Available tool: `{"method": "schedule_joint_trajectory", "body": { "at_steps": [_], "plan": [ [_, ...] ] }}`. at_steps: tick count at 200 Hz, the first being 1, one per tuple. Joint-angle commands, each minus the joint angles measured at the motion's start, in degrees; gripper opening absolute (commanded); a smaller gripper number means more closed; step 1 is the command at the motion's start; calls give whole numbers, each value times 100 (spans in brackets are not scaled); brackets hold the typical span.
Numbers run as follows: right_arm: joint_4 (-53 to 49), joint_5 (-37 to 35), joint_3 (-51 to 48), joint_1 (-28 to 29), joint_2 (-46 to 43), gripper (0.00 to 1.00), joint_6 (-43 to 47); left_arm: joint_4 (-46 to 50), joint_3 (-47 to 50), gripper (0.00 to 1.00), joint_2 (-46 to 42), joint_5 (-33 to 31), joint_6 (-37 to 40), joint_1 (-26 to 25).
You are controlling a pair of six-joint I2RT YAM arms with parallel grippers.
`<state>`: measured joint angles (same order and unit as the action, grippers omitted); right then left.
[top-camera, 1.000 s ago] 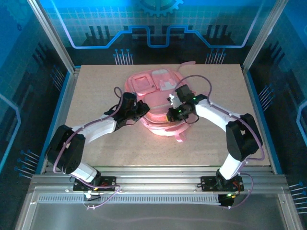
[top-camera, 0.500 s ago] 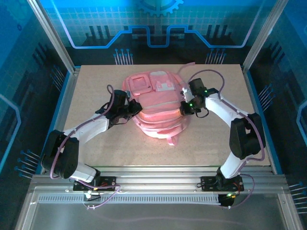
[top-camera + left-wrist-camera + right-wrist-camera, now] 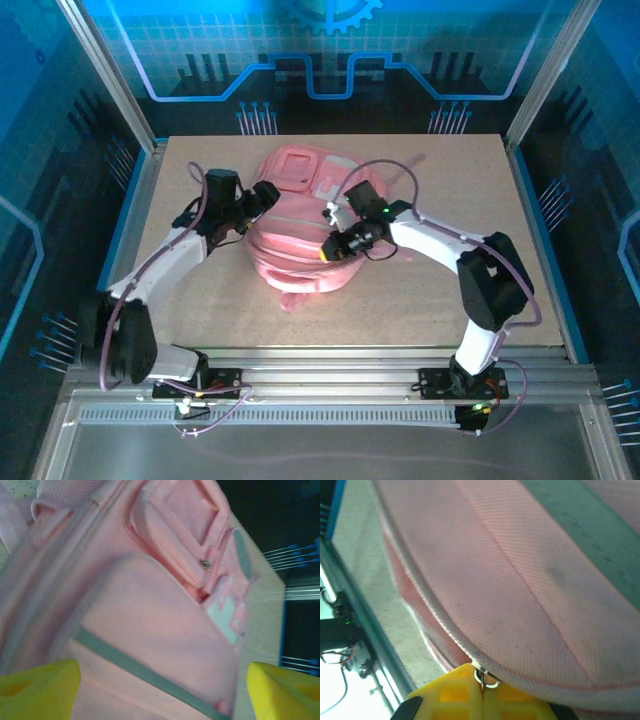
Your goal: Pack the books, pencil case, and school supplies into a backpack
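Note:
My right gripper will next pull the metal zipper pull (image 3: 486, 679) along the backpack's edge beyond, away from the zipper's open gap, and let it go, because the backpack's seam there is still shut.
The pink backpack (image 3: 295, 230) lies in the middle of the table, its whitish patch (image 3: 223, 611) and front pockets facing up. My left gripper (image 3: 262, 196) is at its left side, open, and both yellow fingertips (image 3: 37, 687) stand wide apart with the pink fabric (image 3: 150, 630) between them, not gripped. My right gripper (image 3: 334, 247) is at the bag's right front and is shut on the metal zipper pull (image 3: 486, 679) at the edge of the backpack (image 3: 520, 580). The books, pencil case and school supplies are hidden from view.
A pink strap (image 3: 293, 299) trails from the bag toward the near edge. Bare tabletop (image 3: 180, 290) lies to the left, right and front of the bag. Metal rails (image 3: 330, 360) run along the near edge, and blue walls enclose the table.
My left gripper has opened and let go of the bag, pulling back to the left. The right gripper has moved left with the zipper pull, and the backpack has shifted left.

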<state>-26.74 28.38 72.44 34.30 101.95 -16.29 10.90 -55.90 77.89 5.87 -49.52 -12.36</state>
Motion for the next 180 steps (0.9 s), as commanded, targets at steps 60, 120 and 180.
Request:
{"method": "schedule_joint_trajectory", "body": {
  "at_steps": [60,120,180],
  "plan": [
    [850,348,237,487,30,0,-424,-1155,1431,76,70,-216,-1924,-990],
    [-488,-824,-63,509,-192,0,656,-1783,1324,0,620,-206,-1794,-996],
    [-1764,-2825,291,-402,-34,0,1389,-1286,1319,0,246,-281,-1346,-996]
  ]
}}
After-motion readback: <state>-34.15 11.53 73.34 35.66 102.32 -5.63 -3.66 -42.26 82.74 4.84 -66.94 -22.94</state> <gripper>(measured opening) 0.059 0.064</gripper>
